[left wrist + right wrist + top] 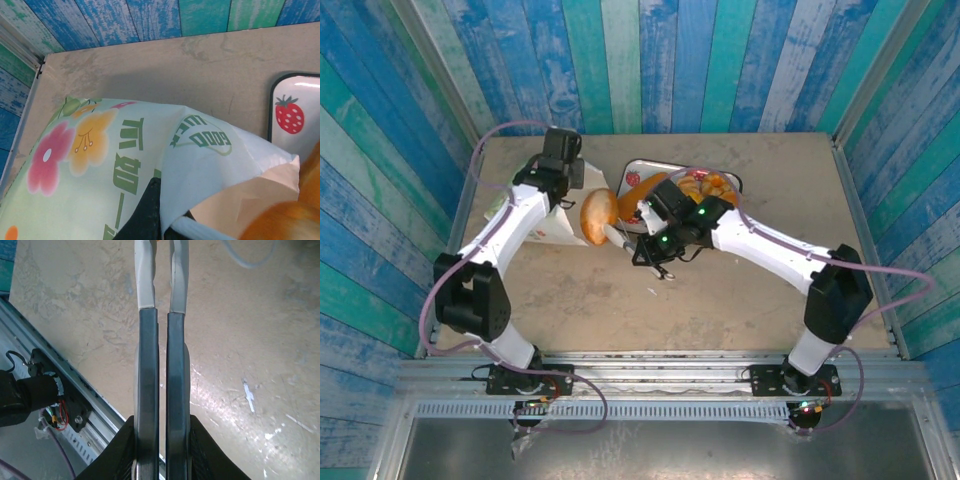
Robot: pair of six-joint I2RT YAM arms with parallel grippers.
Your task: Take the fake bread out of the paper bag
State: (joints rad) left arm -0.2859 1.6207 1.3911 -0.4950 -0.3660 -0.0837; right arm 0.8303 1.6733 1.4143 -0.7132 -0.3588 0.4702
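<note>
The tray's end by the bag lies outward of my fingers, so my right gripper will next carry the roll outward over that end and release it.
The paper bag (552,228) lies at the left back of the table, white with flower prints and green lettering (100,160), its mouth turned toward the tray. My left gripper (563,203) is shut on the bag's rim, with the paper folded between the dark finger and the taped one (167,222). A golden-brown roll of fake bread (596,213) hangs at the bag's mouth, and is an orange blur (280,222) in the left wrist view. My right gripper (617,237) is shut on a pair of tongs, their tips at the roll's near edge. An orange sliver shows between the tongs' tips (161,244).
A white strawberry-print tray (642,172) (295,115) stands behind the right gripper, with several other glossy rolls (705,185) on it. Blue plank walls close in the table at the back and both sides. Bare tan tabletop (740,300) stretches along the front and right.
</note>
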